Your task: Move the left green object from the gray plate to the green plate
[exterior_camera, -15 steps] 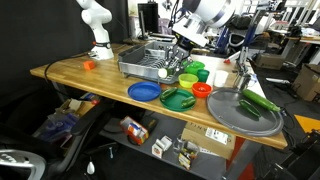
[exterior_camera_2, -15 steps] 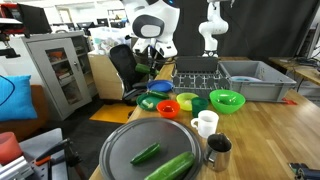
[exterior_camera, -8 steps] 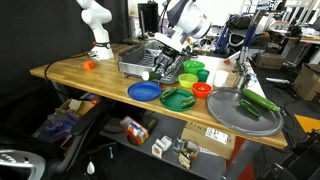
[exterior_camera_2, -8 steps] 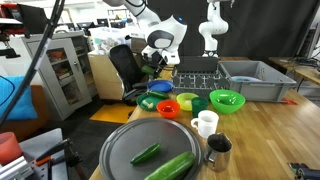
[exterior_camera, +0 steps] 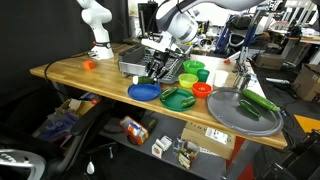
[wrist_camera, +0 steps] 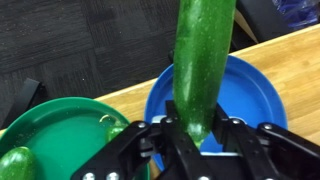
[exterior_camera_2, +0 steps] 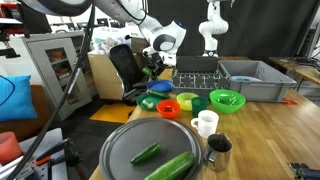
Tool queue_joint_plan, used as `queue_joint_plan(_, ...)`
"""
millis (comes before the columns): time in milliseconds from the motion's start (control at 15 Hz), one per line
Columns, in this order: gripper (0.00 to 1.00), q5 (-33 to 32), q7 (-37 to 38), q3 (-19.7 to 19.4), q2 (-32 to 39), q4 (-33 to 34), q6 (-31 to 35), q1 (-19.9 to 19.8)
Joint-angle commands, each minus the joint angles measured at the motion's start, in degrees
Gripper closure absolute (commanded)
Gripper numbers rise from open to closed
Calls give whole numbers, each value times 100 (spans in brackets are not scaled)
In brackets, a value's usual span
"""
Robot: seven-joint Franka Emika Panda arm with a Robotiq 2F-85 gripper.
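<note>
Clear space shows below the held cucumber. The cucumber goes down with my gripper toward the blue plate (exterior_camera: 144, 92) (wrist_camera: 250, 95) next, comes down onto its surface and is released there.
The short green piece (exterior_camera_2: 146, 153) with a pale end lies on the dark green plate (exterior_camera_2: 118, 150) beside a longer dark cucumber (exterior_camera_2: 170, 167); the big gray plate shows in both exterior views (exterior_camera: 232, 111). My gripper (wrist_camera: 195, 138) is shut on another long green cucumber (wrist_camera: 203, 50) and holds it over the blue plate (wrist_camera: 250, 95). In both exterior views the gripper (exterior_camera: 154, 70) (exterior_camera_2: 152, 70) hangs far from the gray plate. The dark green plate (wrist_camera: 60, 130) (exterior_camera: 178, 99) lies next to the blue one, with a short green piece and a longer dark cucumber (wrist_camera: 15, 163) on it.
A red bowl (exterior_camera: 202, 89) and light-green bowls (exterior_camera_2: 227, 100) stand behind the plates. A gray dish rack (exterior_camera: 150, 58) is at the back. A white mug (exterior_camera_2: 205, 123) and a metal cup (exterior_camera_2: 218, 150) stand beside the gray plate. The table edge runs close to the plates.
My gripper has swung from above the dark green plate down toward the blue plate, carrying the long cucumber. The things on the dark green plate have not moved.
</note>
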Motion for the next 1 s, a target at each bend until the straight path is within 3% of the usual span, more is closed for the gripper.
queue_joint_plan(0, 88, -314, 719, 36, 633, 1119, -980, 37)
queue_joint_plan(133, 82, -320, 954, 6, 936, 1623, -1420, 115)
queue_joint_plan(400, 88, -302, 1319, 19, 1423, 2426, -1988, 191)
queue_joint_plan(933, 88, -553, 2130, 34, 1914, 3127, -2210, 101)
